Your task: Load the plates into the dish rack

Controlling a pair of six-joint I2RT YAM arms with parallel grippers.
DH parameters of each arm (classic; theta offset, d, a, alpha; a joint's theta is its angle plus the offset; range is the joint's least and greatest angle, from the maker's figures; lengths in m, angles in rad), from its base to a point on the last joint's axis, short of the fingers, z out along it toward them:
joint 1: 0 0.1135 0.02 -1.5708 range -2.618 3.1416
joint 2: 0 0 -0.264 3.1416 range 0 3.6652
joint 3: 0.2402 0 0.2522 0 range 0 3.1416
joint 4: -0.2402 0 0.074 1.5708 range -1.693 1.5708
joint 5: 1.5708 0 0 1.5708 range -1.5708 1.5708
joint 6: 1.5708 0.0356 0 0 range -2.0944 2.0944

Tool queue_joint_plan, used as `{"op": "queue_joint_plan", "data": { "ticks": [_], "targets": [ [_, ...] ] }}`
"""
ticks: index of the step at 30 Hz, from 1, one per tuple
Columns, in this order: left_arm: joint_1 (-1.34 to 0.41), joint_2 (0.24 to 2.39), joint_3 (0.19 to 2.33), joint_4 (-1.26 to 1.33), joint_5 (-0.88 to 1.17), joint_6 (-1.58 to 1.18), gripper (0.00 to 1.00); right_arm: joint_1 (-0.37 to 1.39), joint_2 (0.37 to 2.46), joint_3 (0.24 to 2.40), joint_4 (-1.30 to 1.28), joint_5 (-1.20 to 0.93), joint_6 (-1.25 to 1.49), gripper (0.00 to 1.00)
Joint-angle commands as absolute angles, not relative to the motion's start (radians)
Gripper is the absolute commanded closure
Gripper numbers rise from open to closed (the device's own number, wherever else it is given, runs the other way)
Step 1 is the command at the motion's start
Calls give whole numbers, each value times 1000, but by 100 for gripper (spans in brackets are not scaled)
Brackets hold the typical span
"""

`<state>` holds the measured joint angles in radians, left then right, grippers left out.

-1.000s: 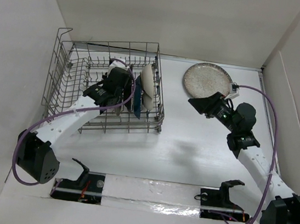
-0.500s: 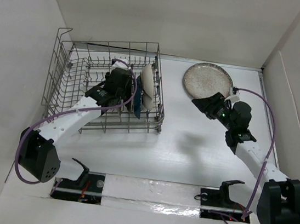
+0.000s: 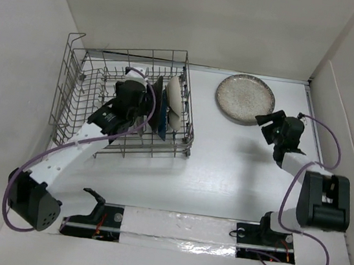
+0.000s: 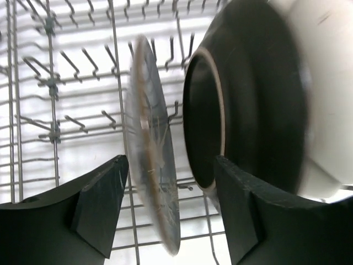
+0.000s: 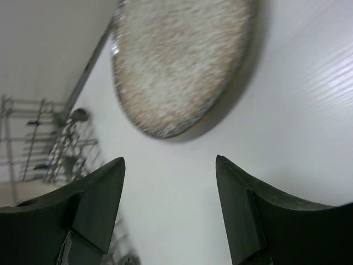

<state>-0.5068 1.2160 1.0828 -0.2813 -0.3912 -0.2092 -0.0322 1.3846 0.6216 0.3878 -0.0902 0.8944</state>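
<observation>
I should lower my right gripper onto the near rim of the speckled grey-beige plate [image 3: 245, 99] next, because that rim is still ahead of the gripper's open fingers.
The grey wire dish rack [image 3: 66, 85] stands at the left. In it, on edge, stand the grey plate with the deer design [image 4: 151, 165], the dark blue dish [image 4: 242, 99] and a cream plate [image 4: 325, 83]. In the top view they are the grey plate [image 3: 158, 89], the blue dish [image 3: 163, 119] and the cream plate [image 3: 175, 96]. My left gripper [image 4: 171, 182] is open, its fingers on either side of the grey plate and apart from it. The speckled grey-beige plate [image 3: 245, 99] lies flat on the table. My right gripper [image 3: 265, 120] is open and empty, just short of that plate's near right edge [image 5: 182, 61]. I cannot make out a second cream plate.
White walls close the table at the back and on both sides. The rack's upright tines [image 4: 83, 61] stand to the left of the grey plate. The rack shows blurred at the left of the right wrist view [image 5: 49, 138].
My right arm has folded back and its gripper has swung right, from the speckled plate's near edge to its near right side. My left gripper has drawn back slightly, and the grey plate's edge now shows.
</observation>
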Motion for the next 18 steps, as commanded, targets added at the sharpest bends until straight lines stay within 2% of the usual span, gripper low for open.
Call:
{"op": "queue_joint_plan", "data": {
  "ticks": [1,6,11,13,15,17,18],
  "targets": [
    [-508,1094,1062,-204,-368,-210,38,-77,1523,704,414,-14,923,28],
    [-499,996,1039,-183,-341,-215,38,-89,1702,852,348,41,926,29],
    [-463,933,1014,-166,-256,-225,37,-98,1845,948,318,-30,971,33],
    [-463,928,1012,-166,-229,-227,37,-98,1885,980,308,-41,980,47],
    [-463,923,1011,-164,-210,-232,37,-107,1907,1005,287,-43,980,47],
    [-463,914,1009,-160,-192,-235,37,-107,1930,1051,246,-46,974,59],
    [-463,913,1008,-158,-189,-236,38,-107,1945,1067,232,-49,971,69]
  ]
}}
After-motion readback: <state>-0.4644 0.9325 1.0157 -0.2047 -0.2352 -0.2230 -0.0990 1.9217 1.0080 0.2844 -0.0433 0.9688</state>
